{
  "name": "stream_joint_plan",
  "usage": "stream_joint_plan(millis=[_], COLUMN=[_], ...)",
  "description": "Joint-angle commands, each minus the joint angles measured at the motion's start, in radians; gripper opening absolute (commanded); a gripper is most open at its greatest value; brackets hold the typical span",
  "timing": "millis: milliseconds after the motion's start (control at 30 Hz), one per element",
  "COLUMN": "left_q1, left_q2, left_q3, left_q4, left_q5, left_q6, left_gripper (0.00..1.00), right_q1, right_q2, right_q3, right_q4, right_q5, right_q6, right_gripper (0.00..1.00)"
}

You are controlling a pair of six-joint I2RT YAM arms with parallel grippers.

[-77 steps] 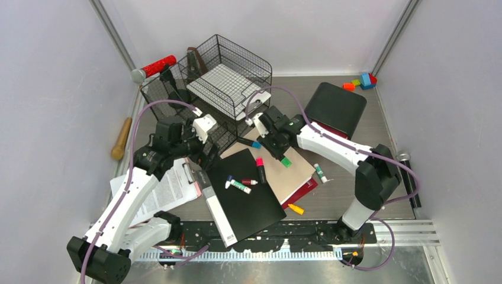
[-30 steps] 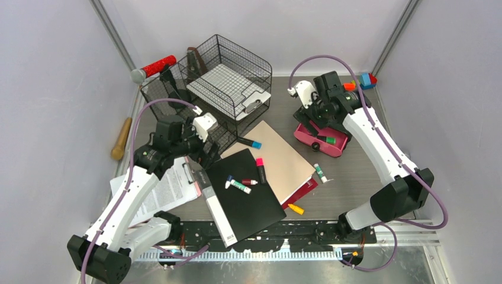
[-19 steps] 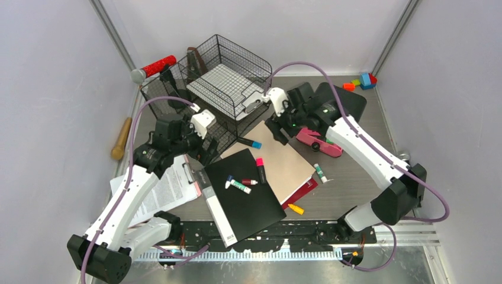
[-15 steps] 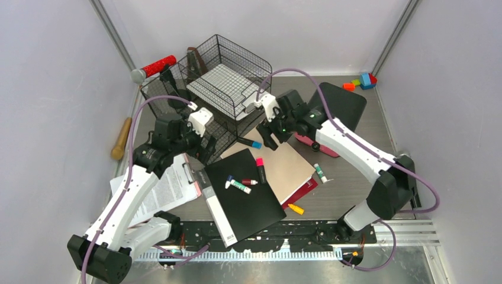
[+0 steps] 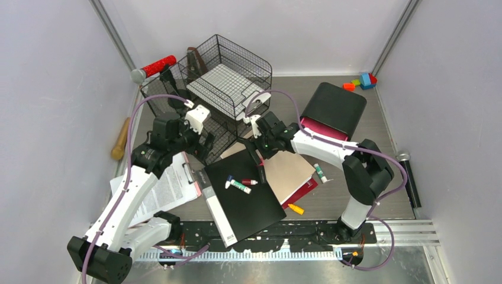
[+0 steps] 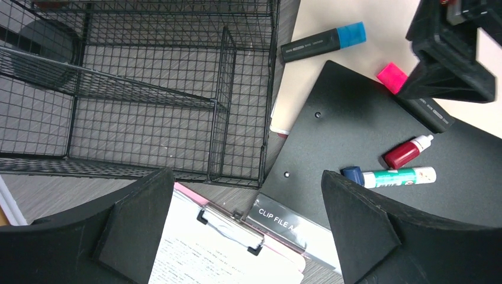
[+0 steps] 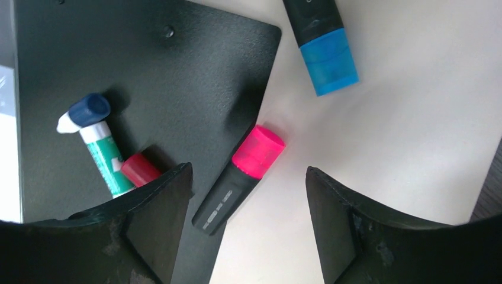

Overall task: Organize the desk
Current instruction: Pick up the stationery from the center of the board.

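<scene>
The pink highlighter is between the right gripper's open fingers, so the gripper will go down onto the spot where the highlighter's cap meets its black body and close there.
The desk is a grey wood-grain top strewn with stationery. My right gripper hangs open just above a pink highlighter, which lies between its fingers across the edge of a black clip file and a tan folder. Nothing is held in the right gripper. Next to it lie a blue highlighter, a green-and-white marker and a small red bottle. My left gripper stands wide open and empty over a clipboard, beside the wire-mesh rack.
A black drawer unit with a pink front stands at the back right, with toy blocks behind it. A red microphone and a wooden handle lie at the left, a black microphone at the right. A yellow highlighter lies near the front.
My right arm has swung from the pink drawer at the back right over to the pink highlighter, its jaws narrowing slightly. The left arm has barely moved.
</scene>
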Motion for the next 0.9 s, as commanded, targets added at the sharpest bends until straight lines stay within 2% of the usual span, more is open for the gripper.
stream_joint_plan(millis=[0,333,533,700,767,867], left_q1=[0.007,0.008,0.008,0.008,0.008,0.008], left_q2=[-0.019,-0.022,-0.028,-0.032,-0.035,-0.035], left_q3=[0.026,0.016,0.012,0.011,0.012,0.014], left_q4=[0.044,0.040,0.039,0.034,0.032,0.031], left_q5=[0.035,0.065,0.065,0.070,0.071,0.074], left_q6=[-0.006,0.001,0.004,0.005,0.007,0.006], left_gripper=[0.99,0.99,0.99,0.99,0.99,0.99], right_q1=[0.021,0.054,0.078,0.079,0.079,0.079], right_q2=[0.037,0.094,0.116,0.155,0.166,0.160], right_q3=[-0.007,-0.011,-0.019,-0.008,0.004,0.020], right_q4=[0.067,0.047,0.031,0.016,0.006,-0.012], right_q5=[0.040,0.075,0.117,0.182,0.199,0.208], right_q6=[0.059,0.056,0.043,0.029,0.019,0.004], right_gripper=[0.75,0.65,0.54,0.49,0.45,0.33])
